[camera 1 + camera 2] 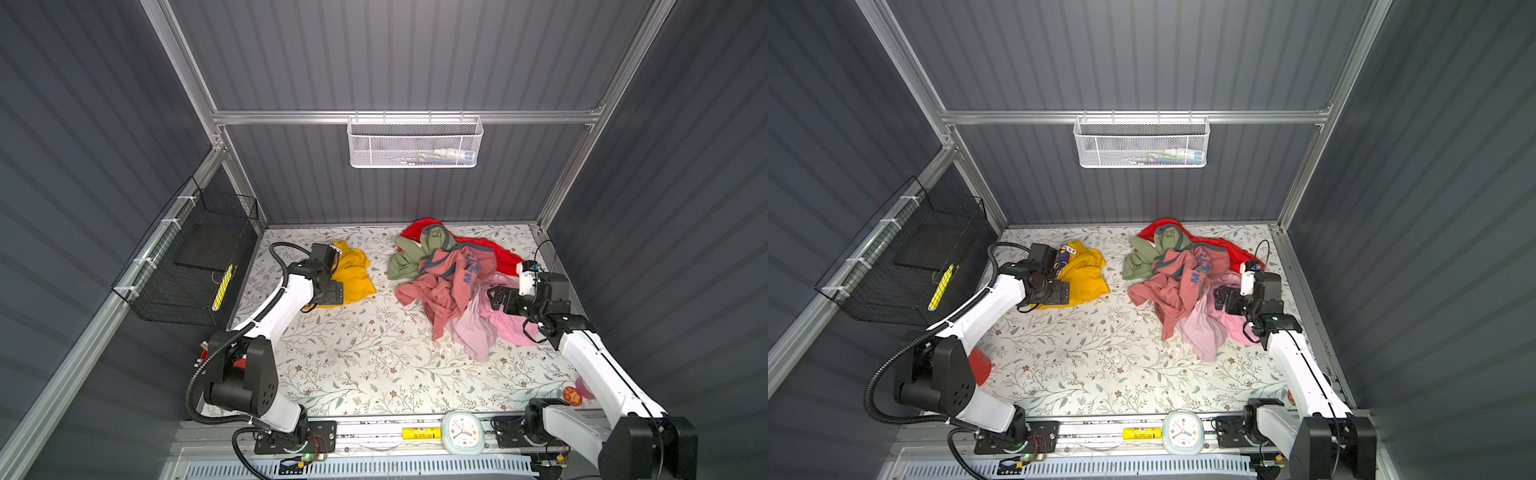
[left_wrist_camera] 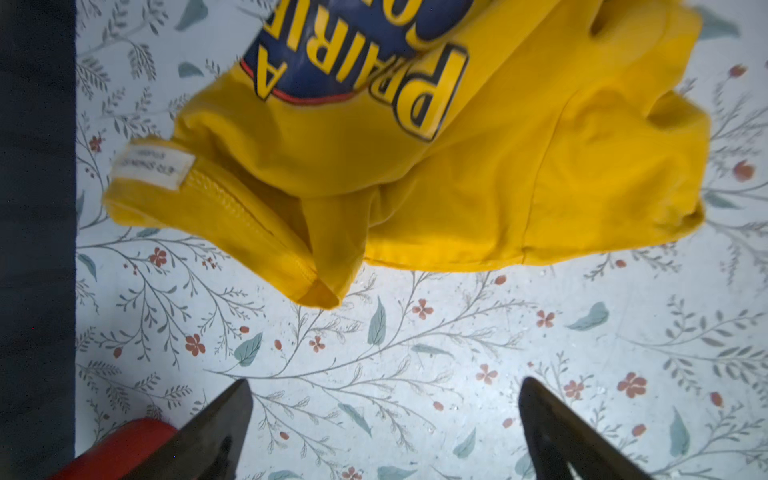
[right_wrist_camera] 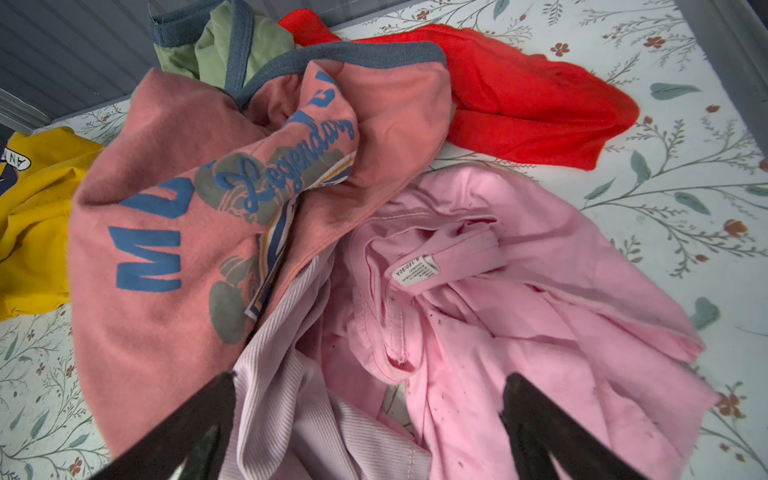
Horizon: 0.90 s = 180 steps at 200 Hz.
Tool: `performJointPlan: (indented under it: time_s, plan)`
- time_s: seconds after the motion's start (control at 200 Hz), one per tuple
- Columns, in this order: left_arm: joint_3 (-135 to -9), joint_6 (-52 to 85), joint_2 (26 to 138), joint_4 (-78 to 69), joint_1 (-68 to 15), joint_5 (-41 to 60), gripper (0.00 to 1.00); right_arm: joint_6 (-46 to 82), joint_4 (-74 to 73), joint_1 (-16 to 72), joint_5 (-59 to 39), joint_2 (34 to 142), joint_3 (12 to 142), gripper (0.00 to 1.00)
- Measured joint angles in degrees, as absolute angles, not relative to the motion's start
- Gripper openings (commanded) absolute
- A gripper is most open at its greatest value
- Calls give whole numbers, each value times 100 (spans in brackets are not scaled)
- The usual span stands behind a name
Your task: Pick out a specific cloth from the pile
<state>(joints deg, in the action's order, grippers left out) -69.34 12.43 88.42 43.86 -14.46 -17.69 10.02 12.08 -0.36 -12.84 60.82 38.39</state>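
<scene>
Only bare table lies between my left gripper's fingers; it should go outward, down onto the plain yellow folds beside the navy emblem, and close next.
The cloth (image 1: 353,274) (image 1: 1086,278), a bright yellow T-shirt with a navy printed emblem, lies crumpled by itself at the back left of the floral table. My left gripper (image 1: 332,293) (image 1: 1059,293) hangs open just in front of it. In the left wrist view the cloth (image 2: 457,166) lies beyond the left gripper (image 2: 385,380), with only bare table between the fingers. The pile (image 1: 449,282) (image 1: 1183,282) of salmon-pink, olive, red and light pink garments sits at the back right. My right gripper (image 1: 496,297) (image 1: 1221,297) (image 3: 370,376) is open over the pile's (image 3: 208,249) light pink clothes, holding nothing.
A black wire basket (image 1: 195,257) hangs on the left wall and a white mesh basket (image 1: 415,141) on the back wall. A clock (image 1: 462,432) and a yellow cylinder (image 1: 421,433) lie on the front rail. A red cup full of pens (image 1: 980,365) stands by the left arm's base.
</scene>
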Motion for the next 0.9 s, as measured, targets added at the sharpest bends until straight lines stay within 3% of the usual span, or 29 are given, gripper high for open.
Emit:
performJointPlan:
  time_s: [0.705, 0.831, 0.901]
  plan:
    - [-8552, -2021, 11799, 2794, -1406, -1492, 99, 729, 1225, -32, -1090, 6152, 3854, 99]
    - [-9107, -2298, 12202, 2893, -1321, -1223, 84, 698, 1297, -32, -1024, 6169, 3929, 99]
    - [-9284, -2349, 12350, 2923, -1251, -1024, 63, 681, 1330, -32, -996, 6169, 3964, 99]
